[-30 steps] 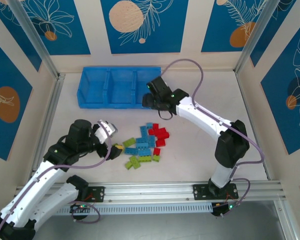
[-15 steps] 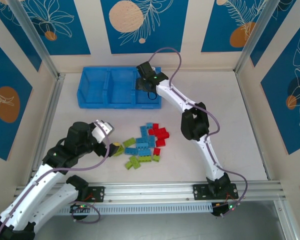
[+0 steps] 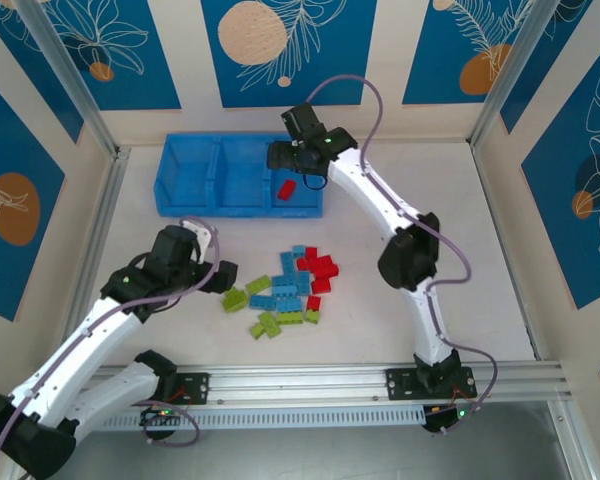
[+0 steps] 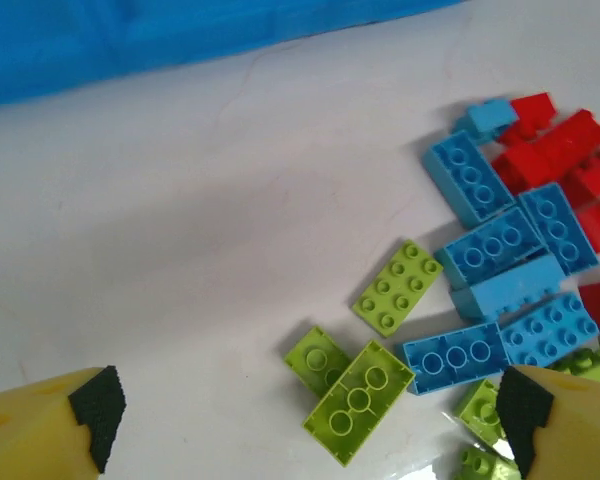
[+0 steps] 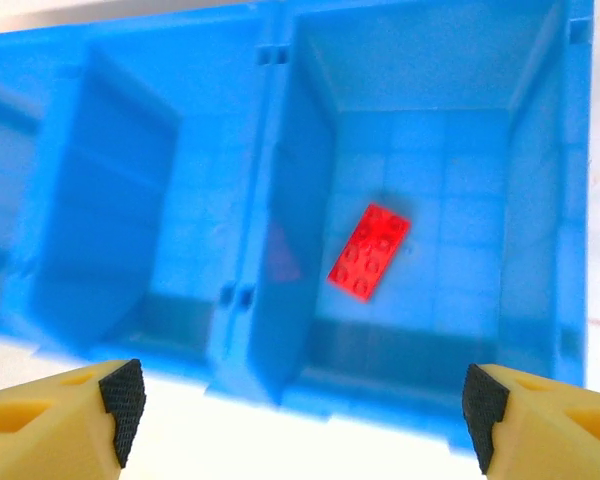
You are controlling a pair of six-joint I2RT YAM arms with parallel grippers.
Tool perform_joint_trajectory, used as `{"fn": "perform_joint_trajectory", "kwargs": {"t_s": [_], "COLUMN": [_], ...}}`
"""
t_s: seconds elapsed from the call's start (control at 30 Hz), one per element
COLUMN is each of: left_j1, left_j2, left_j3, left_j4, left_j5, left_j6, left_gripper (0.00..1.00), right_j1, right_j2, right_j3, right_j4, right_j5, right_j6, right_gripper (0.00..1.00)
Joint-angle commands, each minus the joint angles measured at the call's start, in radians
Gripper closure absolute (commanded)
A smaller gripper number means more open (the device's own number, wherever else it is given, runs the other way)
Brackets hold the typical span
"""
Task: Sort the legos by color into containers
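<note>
The brick lies slantwise below the open fingers, so my left gripper should next lower, turn and bring them around the ends of the upper upturned lime green brick [image 3: 235, 301].
The legos lie in a loose pile [image 3: 292, 285] of red, light blue and lime green bricks on the white table. One red brick [image 3: 286, 189] [image 5: 369, 252] lies flat in the right compartment of the blue bin [image 3: 195, 205]. My right gripper [image 3: 283, 158] [image 5: 302, 405] hovers open above that compartment and holds nothing. My left gripper [image 3: 223, 278] [image 4: 310, 410] is open high above the pile's left edge. Two upturned lime green bricks [image 4: 358, 400] lie on the table well below its fingers [image 4: 92, 408], untouched. The bin's left and middle compartments look empty.
The bin stands near the back wall, with thin dividers [image 5: 280, 230] between its compartments. Blue bricks [image 4: 490, 250] and red bricks [image 4: 555, 150] crowd the right of the left wrist view. Bare table [image 3: 450, 200] lies right of the bin. A metal rail [image 3: 310, 385] runs along the near edge.
My right gripper moved over the bin's right compartment and opened, and the red brick now lies inside. My left gripper swung down toward the lime green bricks.
</note>
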State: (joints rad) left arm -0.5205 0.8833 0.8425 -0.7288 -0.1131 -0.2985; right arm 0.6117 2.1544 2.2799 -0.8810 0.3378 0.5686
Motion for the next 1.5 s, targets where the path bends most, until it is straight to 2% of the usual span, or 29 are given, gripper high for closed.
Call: {"fn": "perform_joint_trajectory", "kwargs": {"t_s": [0.0, 0.1, 0.23, 0.5, 0.63, 0.77, 0.93, 1.13, 1.47], "left_j1": [-0.003, -0.009, -0.018, -0.035, -0.045, -0.054, -0.061, -0.06, -0.058], "left_j2": [0.041, 0.045, 0.068, 0.303, 0.37, 0.416, 0.477, 0.42, 0.247], "left_j3": [-0.01, -0.103, -0.184, -0.13, -0.106, -0.124, -0.108, -0.093, 0.021], "left_j4": [-0.126, -0.04, 0.045, 0.109, 0.069, 0.136, 0.115, 0.065, -0.071], "left_j5": [-0.025, 0.049, 0.092, 0.167, 0.122, 0.168, 0.155, 0.123, 0.026], "left_j6": [-0.453, -0.64, -0.8, -0.711, -0.714, -0.674, -0.661, -0.678, -0.655], "left_gripper": [0.05, 0.06, 0.12, 0.01, 0.0, 0.01, 0.15, 0.38, 0.53], "right_j1": [0.079, 0.129, 0.173, 0.202, 0.217, 0.219, 0.22, 0.22, 0.239], "right_j2": [-0.254, -0.397, -0.486, -0.587, -0.662, -0.705, -0.745, -0.759, -0.844], "right_j3": [-0.194, -0.412, -0.555, -0.703, -0.801, -0.835, -0.864, -0.875, -0.973], "right_j4": [-0.026, 0.048, 0.061, 0.023, 0.05, 0.053, 0.061, 0.083, 0.121], "right_j5": [-0.088, -0.145, -0.143, -0.061, -0.06, -0.041, -0.024, -0.029, -0.032], "right_j6": [-0.033, -0.014, 0.034, 0.124, 0.167, 0.165, 0.157, 0.145, 0.188], "right_gripper": [0.13, 0.11, 0.1, 0.09, 0.09, 0.09, 0.08, 0.08, 0.08]}}
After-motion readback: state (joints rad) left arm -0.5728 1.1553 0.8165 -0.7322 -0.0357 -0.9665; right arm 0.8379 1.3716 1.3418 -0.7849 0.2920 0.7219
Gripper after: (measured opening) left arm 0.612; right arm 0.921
